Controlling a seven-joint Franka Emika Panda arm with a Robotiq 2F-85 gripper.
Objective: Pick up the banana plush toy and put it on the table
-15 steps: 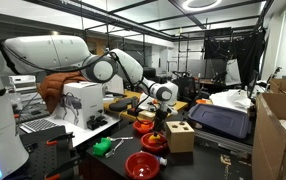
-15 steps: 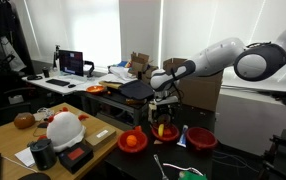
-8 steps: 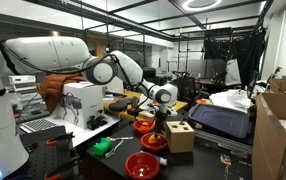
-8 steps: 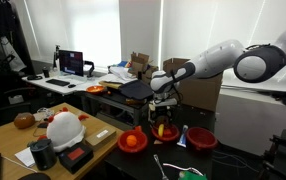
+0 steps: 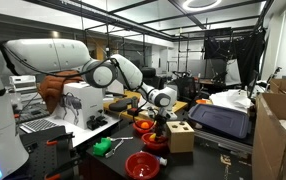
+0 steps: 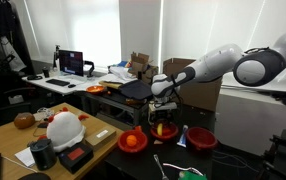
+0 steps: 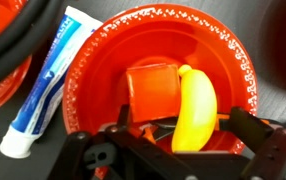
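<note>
I will keep my gripper low in the red bowl and close its open fingers there, because the banana plush toy's near end (image 6: 161, 130) (image 7: 191, 139) is between them.
In the wrist view the banana plush toy (image 7: 195, 108) lies in a red bowl (image 7: 93, 60), next to an orange block (image 7: 151, 90). My gripper (image 7: 181, 138) is open and low over the bowl. Its dark fingers (image 7: 251, 128) stand on either side of the toy's near end without closing on it. In both exterior views the gripper (image 5: 161, 123) (image 6: 163, 117) hangs straight down into the red bowl (image 5: 155, 142) (image 6: 167, 133) on the dark table (image 5: 93, 160) (image 6: 103, 160). A bit of the yellow toy (image 6: 162, 128) shows under the fingers.
A blue-and-white toothpaste tube (image 7: 45, 85) lies left of the bowl, beside black cables (image 7: 13, 40). Other red bowls (image 5: 142, 165) (image 6: 132, 141) (image 6: 201, 139) stand close by. There is also a wooden block box (image 5: 180, 135) and a green toy (image 5: 105, 147).
The gripper has sunk slightly toward the bowl. Nothing else has moved.
</note>
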